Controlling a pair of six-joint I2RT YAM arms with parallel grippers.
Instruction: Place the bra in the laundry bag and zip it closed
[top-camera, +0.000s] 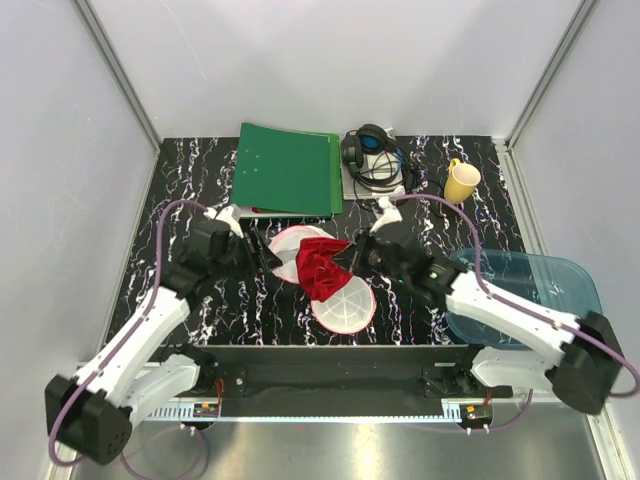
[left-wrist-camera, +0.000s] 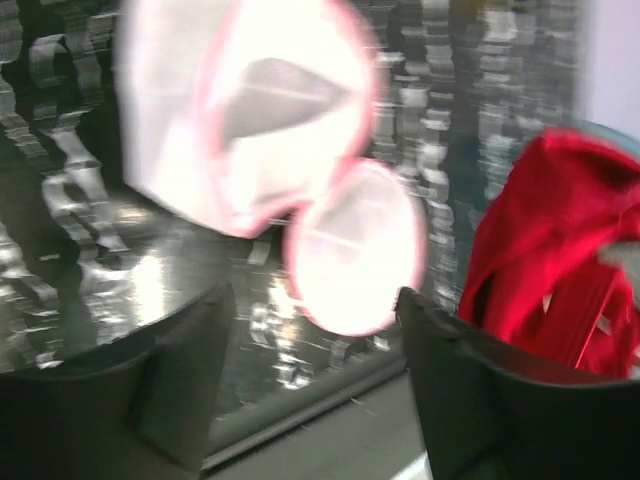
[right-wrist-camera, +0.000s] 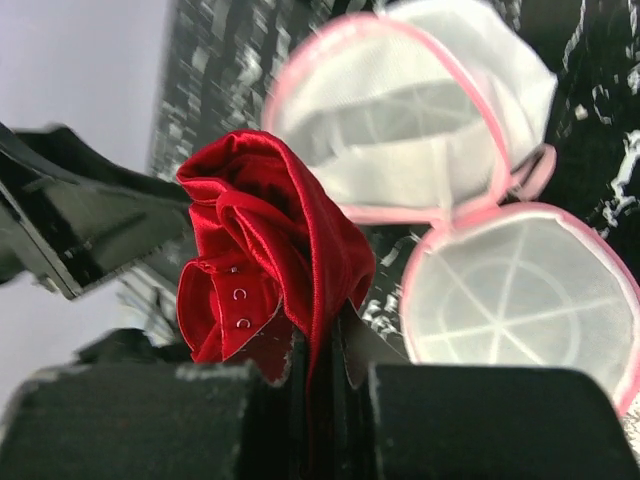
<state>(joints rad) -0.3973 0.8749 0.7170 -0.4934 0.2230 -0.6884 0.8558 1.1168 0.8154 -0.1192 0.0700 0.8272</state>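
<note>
I need to lower my right gripper to the left in the top view, into the fuller mesh half's pink-trimmed opening, and release, as it gapes below the bra (right-wrist-camera: 265, 240).
The laundry bag (top-camera: 335, 295) lies open in two round white mesh halves with pink trim at the table's middle; it also shows in the right wrist view (right-wrist-camera: 520, 290) and, blurred, in the left wrist view (left-wrist-camera: 350, 250). My right gripper (right-wrist-camera: 318, 350) is shut on the red bra (right-wrist-camera: 265, 240), which hangs bunched over the bag (top-camera: 320, 265). The bra also shows at the right in the left wrist view (left-wrist-camera: 560, 260). My left gripper (left-wrist-camera: 310, 330) is open and empty, just left of the bag (top-camera: 268, 255).
A green folder (top-camera: 288, 168), black headphones (top-camera: 372, 155) and a yellow cup (top-camera: 461, 181) stand at the back. A translucent blue tray (top-camera: 545, 285) lies at the right under the right arm. The table's front edge is just below the bag.
</note>
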